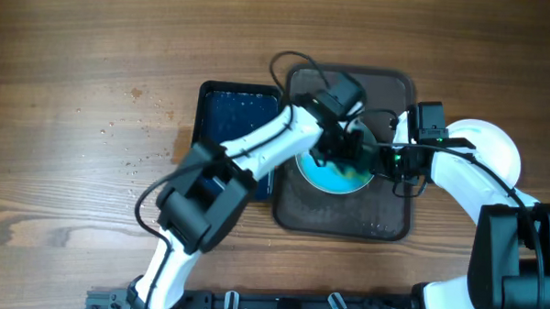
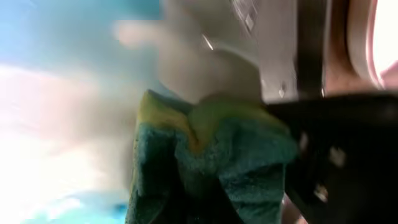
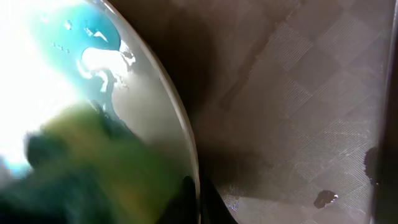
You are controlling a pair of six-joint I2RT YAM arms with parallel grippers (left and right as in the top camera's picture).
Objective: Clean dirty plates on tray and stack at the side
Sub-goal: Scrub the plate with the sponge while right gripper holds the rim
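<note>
My left gripper should leave the plate upward, go left in the overhead view over the dark blue tray [image 1: 230, 121] and release the sponge next.
A white plate with blue liquid on it lies on the brown tray [image 1: 383, 218]. My left gripper [image 1: 346, 148] is shut on a yellow-green sponge [image 1: 355, 174] and presses it on the plate; the sponge shows at the bottom middle of the left wrist view [image 2: 205, 155]. My right gripper [image 1: 382, 161] is shut on the plate's right rim; in the right wrist view its fingers [image 3: 198, 198] pinch the rim [image 3: 177, 118], with the blurred sponge [image 3: 93, 168] on the plate. A white plate [image 1: 491, 148] sits on the table right of the tray.
A dark blue rectangular tray [image 1: 235, 116] with water lies left of the brown tray. Crumbs [image 1: 128, 159] are scattered on the wooden table at the left. Small drops of water lie on the brown tray surface.
</note>
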